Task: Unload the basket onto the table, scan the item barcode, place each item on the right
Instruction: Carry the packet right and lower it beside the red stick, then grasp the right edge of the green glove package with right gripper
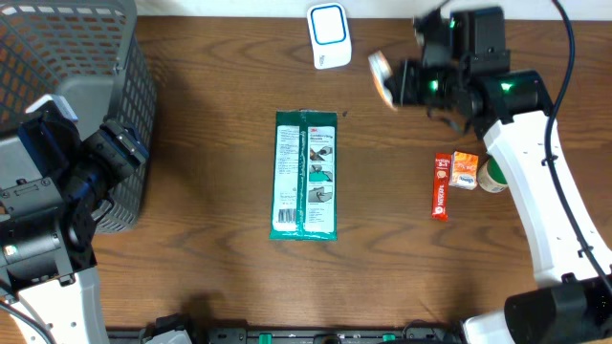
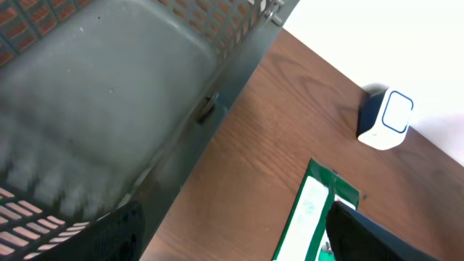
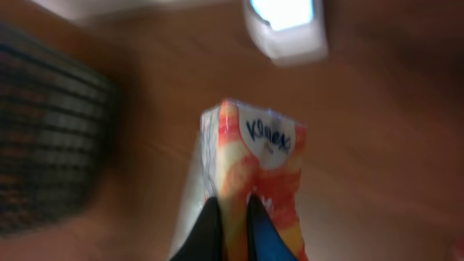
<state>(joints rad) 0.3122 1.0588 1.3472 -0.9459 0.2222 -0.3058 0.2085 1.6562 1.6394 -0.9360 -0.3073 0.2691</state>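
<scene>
I will next move my right gripper back and down from near the scanner to put the tissue pack beside the red coffee packet, where other small items are.
My right gripper (image 1: 400, 82) is shut on an orange and white Kleenex tissue pack (image 1: 382, 76), held above the table just right of the white barcode scanner (image 1: 328, 35). In the right wrist view the black fingers (image 3: 210, 228) pinch the pack (image 3: 257, 156) at its lower edge, and the scanner (image 3: 286, 25) lies beyond it, blurred. My left gripper (image 1: 129, 153) hangs open beside the basket with nothing between its fingers (image 2: 109, 232).
A grey mesh basket (image 1: 67, 86) fills the far left. A green flat pack (image 1: 306, 174) lies mid-table, also in the left wrist view (image 2: 319, 217). A red stick sachet (image 1: 441, 186), a second orange Kleenex pack (image 1: 465, 169) and a round item (image 1: 493, 178) sit under the right arm.
</scene>
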